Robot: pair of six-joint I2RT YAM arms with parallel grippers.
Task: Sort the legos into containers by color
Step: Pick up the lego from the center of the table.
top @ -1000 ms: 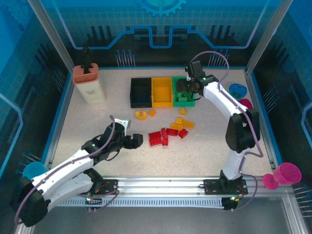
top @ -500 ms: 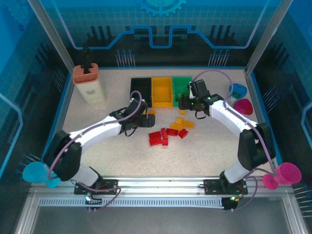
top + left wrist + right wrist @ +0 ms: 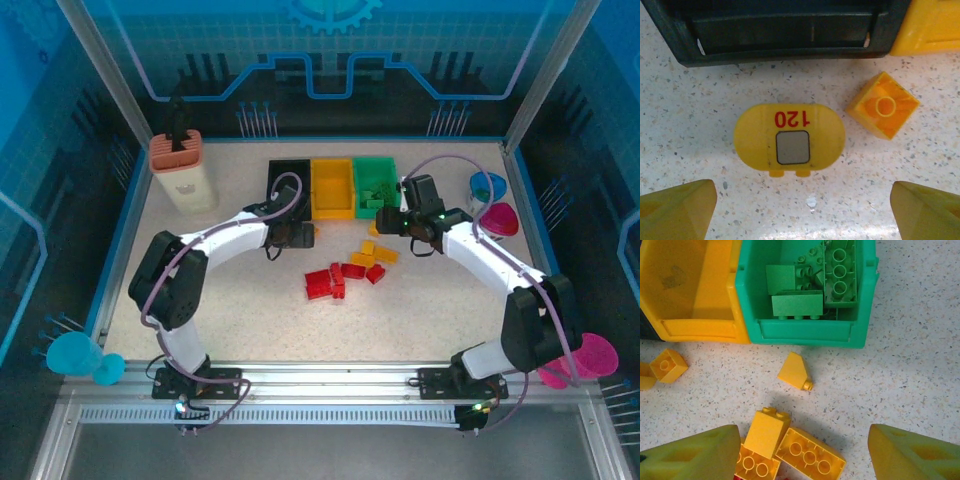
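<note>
The robot will next lower the open fingers of its left gripper outward around the rounded ends of the yellow oval lego (image 3: 790, 137), which is below and slightly outward, because the ends fit between the fingers.
My left gripper (image 3: 802, 212) hangs open over a yellow oval lego marked 120 (image 3: 789, 136), with a small yellow lego (image 3: 883, 111) to its right, just in front of the black container (image 3: 780, 52). From above, this gripper (image 3: 302, 236) sits below the black container (image 3: 285, 170). My right gripper (image 3: 802, 457) is open and empty above yellow legos (image 3: 765, 432), near a yellow slope piece (image 3: 795, 371). The green container (image 3: 807, 332) holds several green legos (image 3: 795, 304). The yellow container (image 3: 700, 330) looks empty. Red legos (image 3: 325, 282) lie mid-table.
A beige box with a salmon top (image 3: 183, 172) stands at the back left. A blue cup (image 3: 487, 186) and a pink cup (image 3: 502, 217) sit right of the green container (image 3: 375, 161). Another pink cup (image 3: 590, 355) and blue cup (image 3: 72, 352) stand outside the frame.
My left arm swung from the near left up to the spot in front of the black container. My right gripper drew back from over the green container to the yellow legos.
</note>
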